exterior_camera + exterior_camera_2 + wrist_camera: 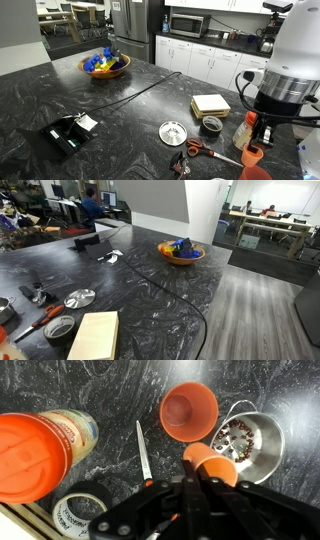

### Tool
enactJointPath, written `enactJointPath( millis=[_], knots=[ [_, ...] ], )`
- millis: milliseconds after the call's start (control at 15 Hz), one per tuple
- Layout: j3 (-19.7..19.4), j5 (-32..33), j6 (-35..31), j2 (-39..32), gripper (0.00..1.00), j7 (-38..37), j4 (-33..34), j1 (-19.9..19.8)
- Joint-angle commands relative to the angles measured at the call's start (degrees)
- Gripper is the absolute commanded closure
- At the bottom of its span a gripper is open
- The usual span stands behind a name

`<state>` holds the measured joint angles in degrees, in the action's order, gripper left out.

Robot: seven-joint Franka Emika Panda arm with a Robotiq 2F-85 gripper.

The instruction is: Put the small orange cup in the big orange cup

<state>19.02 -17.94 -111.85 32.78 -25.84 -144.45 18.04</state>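
Note:
I need to move my gripper over the big orange cup's opening [256, 173] [188, 411] next and lower it to let go of the small orange cup, because the small orange cup still hangs beside the big orange cup's rim.
In the wrist view my gripper [196, 488] is shut on the small orange cup [212, 460], which is tilted between the fingers. The big orange cup [188, 412] stands upright and empty on the dark marble counter, just beyond the small cup. In an exterior view the gripper [257, 142] hangs low over the counter's near right corner with the small orange cup [252, 155] under it. The big orange cup [255, 173] shows at the bottom edge. Neither cup nor the gripper shows in the exterior view taken from the opposite side.
A jar with an orange lid [30, 455], orange-handled scissors [142, 455], a tape roll [80, 510] and a metal bowl of beads [262, 445] crowd round the cups. Further off are a metal lid [173, 131], a pale block [210, 104], a bowl of toys [105, 66] and a black device with a cable [65, 135].

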Motion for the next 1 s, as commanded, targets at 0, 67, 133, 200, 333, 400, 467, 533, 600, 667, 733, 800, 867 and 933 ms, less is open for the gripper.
enactJointPath(
  millis=[0, 67, 133, 200, 333, 400, 467, 533, 600, 667, 733, 800, 867, 933],
  knots=[
    [0.6, -0.6, -0.4, -0.4, 0.99, 0.5, 0.0, -0.8],
    [0.7, -1.0, -0.7, -0.5, 0.99, 0.3, -0.4, -0.7],
    [0.9, -1.2, -0.8, -0.1, 0.99, -0.3, -1.0, -0.6],
    [1.0, -2.0, -1.1, 0.6, 0.99, -0.5, -2.0, -0.2],
    [1.6, -3.6, -1.2, 1.3, 0.99, -1.0, -3.6, 0.6],
    [2.1, -4.2, -1.0, 1.9, 0.99, -1.4, -4.4, 0.8],
    [2.5, -5.0, -0.8, 2.6, 0.99, -1.7, -5.0, 1.1],
    [2.9, -5.7, -0.6, 3.4, 0.99, -2.4, -5.7, 1.5],
    [3.3, -6.4, -0.5, 4.1, 0.99, -2.9, -6.2, 2.0],
    [3.7, -6.8, -0.5, 4.4, 0.99, -3.3, -6.6, 2.4],
    [4.1, -7.2, -0.7, 4.6, 0.99, -3.7, -7.1, 2.6],
    [4.4, -7.4, -1.3, 4.7, 0.99, -3.9, -7.7, 2.7],
    [5.0, -7.0, -2.4, 4.4, 0.99, -4.1, -8.2, 2.4],
    [5.5, -6.4, -3.3, 4.2, 0.99, -4.8, -8.6, 1.9]
  ],
)
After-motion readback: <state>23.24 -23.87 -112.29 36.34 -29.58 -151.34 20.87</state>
